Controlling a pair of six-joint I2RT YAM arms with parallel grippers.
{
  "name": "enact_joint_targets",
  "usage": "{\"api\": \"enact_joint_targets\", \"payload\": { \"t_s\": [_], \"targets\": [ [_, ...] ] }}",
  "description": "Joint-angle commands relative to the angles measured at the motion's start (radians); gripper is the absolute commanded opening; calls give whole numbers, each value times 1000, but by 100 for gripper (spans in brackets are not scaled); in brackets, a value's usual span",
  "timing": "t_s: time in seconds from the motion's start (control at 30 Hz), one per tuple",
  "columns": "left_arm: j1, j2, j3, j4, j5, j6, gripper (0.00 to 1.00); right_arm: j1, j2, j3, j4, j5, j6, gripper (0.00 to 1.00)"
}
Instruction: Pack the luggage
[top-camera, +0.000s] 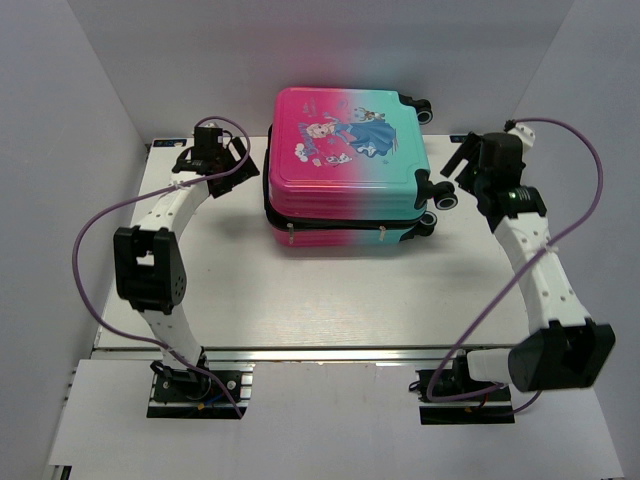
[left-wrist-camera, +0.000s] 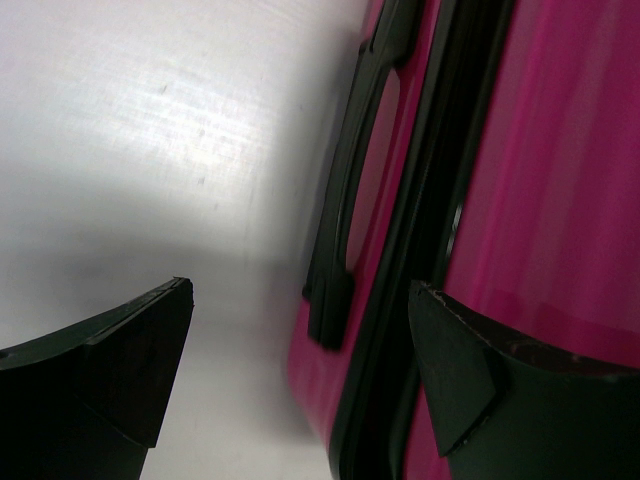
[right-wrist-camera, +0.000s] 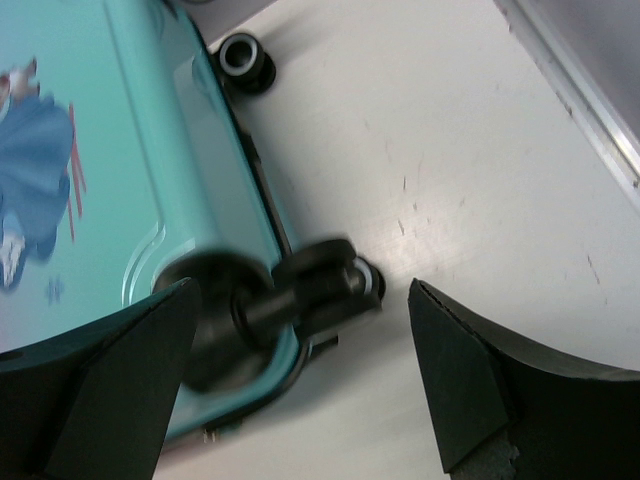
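The black side handle (left-wrist-camera: 350, 180) is below my left gripper, to its right in the top view; I will go down there, straddling the handle's bar where a gap shows behind.
The luggage (top-camera: 345, 150) lies flat and closed at the back middle of the table, pink on the left, teal on the right, princess print facing up, wheels on its right side. My left gripper (top-camera: 243, 163) is open beside its left side; in the left wrist view (left-wrist-camera: 300, 290) the jaws straddle the pink shell's (left-wrist-camera: 560, 150) edge, next to the black side handle (left-wrist-camera: 350, 180). My right gripper (top-camera: 456, 168) is open at the right side; in the right wrist view (right-wrist-camera: 302, 285) the jaws stand around a black wheel (right-wrist-camera: 320, 285) without gripping it.
The white table (top-camera: 330, 295) ends at a metal rail (top-camera: 330, 352) along the near edge. Grey walls stand close on the left, right and back. A second wheel (right-wrist-camera: 243, 60) shows farther along the teal shell (right-wrist-camera: 100, 130).
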Motion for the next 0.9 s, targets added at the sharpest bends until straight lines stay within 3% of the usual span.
{"api": "enact_joint_targets", "payload": {
  "t_s": [0.0, 0.1, 0.17, 0.37, 0.43, 0.47, 0.63, 0.73, 0.77, 0.87],
  "targets": [
    [7, 126, 131, 22, 84, 42, 98, -34, 157, 151, 52, 58, -34, 89],
    [-4, 241, 257, 7, 64, 104, 98, -73, 340, 334, -19, 44, -50, 89],
    [-4, 315, 309, 24, 123, 119, 98, -105, 449, 410, -22, -16, -65, 89],
    [-4, 453, 423, 16, 171, 165, 98, -172, 679, 581, 30, -299, -97, 89],
    [-4, 487, 429, 30, 191, 183, 96, -171, 709, 619, 50, -393, -100, 88],
    [-4, 501, 437, 19, 196, 187, 90, -171, 713, 615, 64, -407, -87, 88],
    [-4, 548, 439, -1, 199, 219, 78, -166, 709, 570, 140, -435, -109, 89],
    [-16, 557, 394, 51, 249, 252, 57, -163, 788, 608, 151, -470, -94, 89],
    [-25, 565, 391, 53, 250, 260, 39, -163, 813, 625, 151, -462, -82, 88],
    [-25, 603, 391, 48, 279, 263, 9, -160, 923, 749, 127, -429, -54, 86]
  ]
}}
